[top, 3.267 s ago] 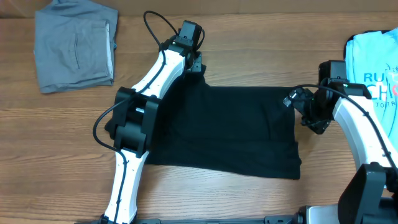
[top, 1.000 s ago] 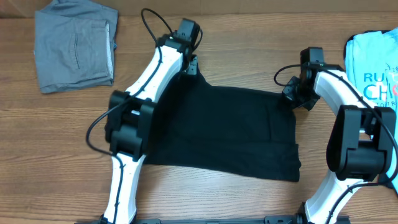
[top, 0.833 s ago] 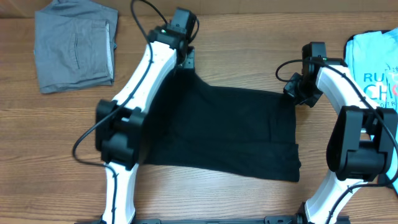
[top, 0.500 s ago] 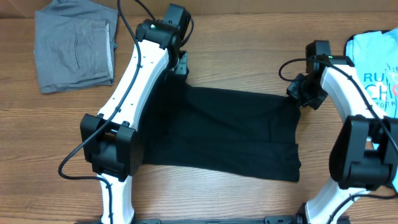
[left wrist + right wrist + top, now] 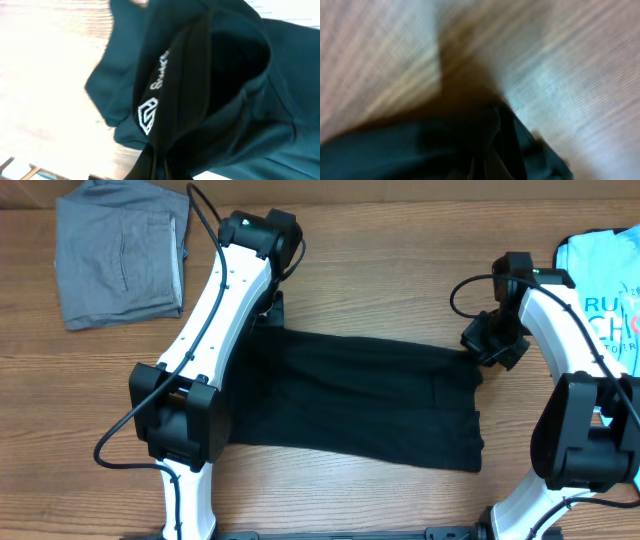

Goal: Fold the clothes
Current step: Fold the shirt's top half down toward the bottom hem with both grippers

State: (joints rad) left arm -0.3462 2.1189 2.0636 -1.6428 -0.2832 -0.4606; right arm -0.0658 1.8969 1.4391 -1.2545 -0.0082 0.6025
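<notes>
The left gripper brings the garment's lifted corner down and back onto the garment's near side next and releases, since that side lies flat below and back from it.
A black garment (image 5: 350, 405) lies spread across the middle of the table. My left gripper (image 5: 268, 310) is shut on its back left corner, and my right gripper (image 5: 478, 352) is shut on its back right corner. The back edge is lifted and stretched between them. In the left wrist view, black cloth with a small white logo (image 5: 149, 114) hangs from the shut gripper (image 5: 161, 171). The right wrist view is blurred; dark cloth (image 5: 420, 150) bunches at the gripper (image 5: 492, 167) over the wood.
A folded grey garment (image 5: 120, 260) lies at the back left corner. A light blue printed t-shirt (image 5: 605, 290) lies at the right edge, close behind the right arm. The table (image 5: 380, 260) is wood.
The left gripper has lifted its corner of the garment, and the right gripper has closed on the cloth. The spread cloth now looks narrower from back to front. The left arm has swung left.
</notes>
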